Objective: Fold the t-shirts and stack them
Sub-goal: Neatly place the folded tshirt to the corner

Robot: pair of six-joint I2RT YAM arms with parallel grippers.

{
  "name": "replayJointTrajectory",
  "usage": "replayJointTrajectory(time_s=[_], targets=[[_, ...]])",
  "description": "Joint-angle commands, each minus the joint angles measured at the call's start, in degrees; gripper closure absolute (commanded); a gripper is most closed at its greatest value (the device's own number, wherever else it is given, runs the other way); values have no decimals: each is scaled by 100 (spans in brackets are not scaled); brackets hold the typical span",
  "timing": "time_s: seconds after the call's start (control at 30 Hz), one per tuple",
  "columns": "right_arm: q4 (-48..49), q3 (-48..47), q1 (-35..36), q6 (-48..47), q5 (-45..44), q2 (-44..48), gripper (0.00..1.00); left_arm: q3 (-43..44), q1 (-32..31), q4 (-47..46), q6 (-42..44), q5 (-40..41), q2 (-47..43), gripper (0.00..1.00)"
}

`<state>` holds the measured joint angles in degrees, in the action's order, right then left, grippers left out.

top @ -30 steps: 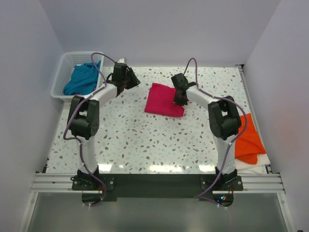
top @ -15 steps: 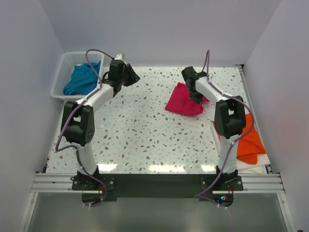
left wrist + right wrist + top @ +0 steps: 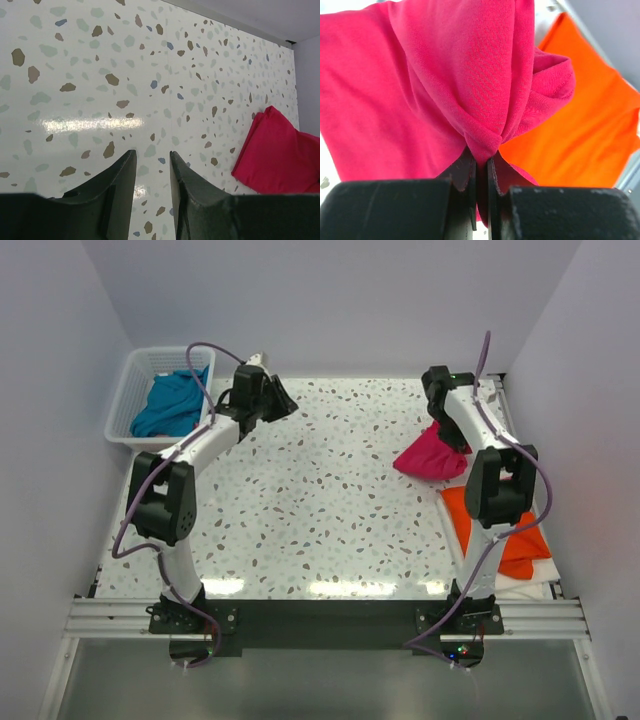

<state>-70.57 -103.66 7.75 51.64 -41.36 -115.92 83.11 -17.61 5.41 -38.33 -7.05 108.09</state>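
My right gripper swings to the right in the top view next, then back over the folded orange t-shirt (image 3: pixel 581 126), because the crimson-pink one still hangs beyond it.
My right gripper (image 3: pixel 452 440) is shut on a bunched fold of the crimson-pink t-shirt (image 3: pixel 428 460), which hangs from it at the table's right side. In the right wrist view that gripper (image 3: pixel 481 159) pinches the crimson shirt (image 3: pixel 445 75), and the folded orange t-shirt (image 3: pixel 592 130) lies just beyond. The orange shirt (image 3: pixel 512 530) rests flat at the near right edge. The teal-blue t-shirt (image 3: pixel 170 405) lies crumpled in the basket. My left gripper (image 3: pixel 277 400) hovers at the back left, open and holding nothing (image 3: pixel 152 162); the crimson shirt (image 3: pixel 277 155) shows to its right.
A white lattice basket (image 3: pixel 130 390) stands at the back left corner. A white sheet (image 3: pixel 530 585) lies under the orange shirt. White walls close in the table at the back and on both sides.
The right arm has carried the crimson shirt from the table's middle to the right, up beside the orange shirt. The left gripper has shifted slightly to the right and back.
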Motion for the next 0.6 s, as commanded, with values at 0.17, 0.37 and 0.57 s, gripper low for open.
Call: replayJointTrajectory(time_s=[0.17, 0.37, 0.57], targets=[[-598, -59, -546, 22, -513, 798, 100, 337, -173, 118, 88, -165, -228, 62], [-564, 240, -757, -57, -425, 1246, 100, 443, -278, 171, 80, -200, -210, 62], [-625, 434, -994, -92, -425, 1642, 100, 329, -305, 171, 80, -218, -341, 62]])
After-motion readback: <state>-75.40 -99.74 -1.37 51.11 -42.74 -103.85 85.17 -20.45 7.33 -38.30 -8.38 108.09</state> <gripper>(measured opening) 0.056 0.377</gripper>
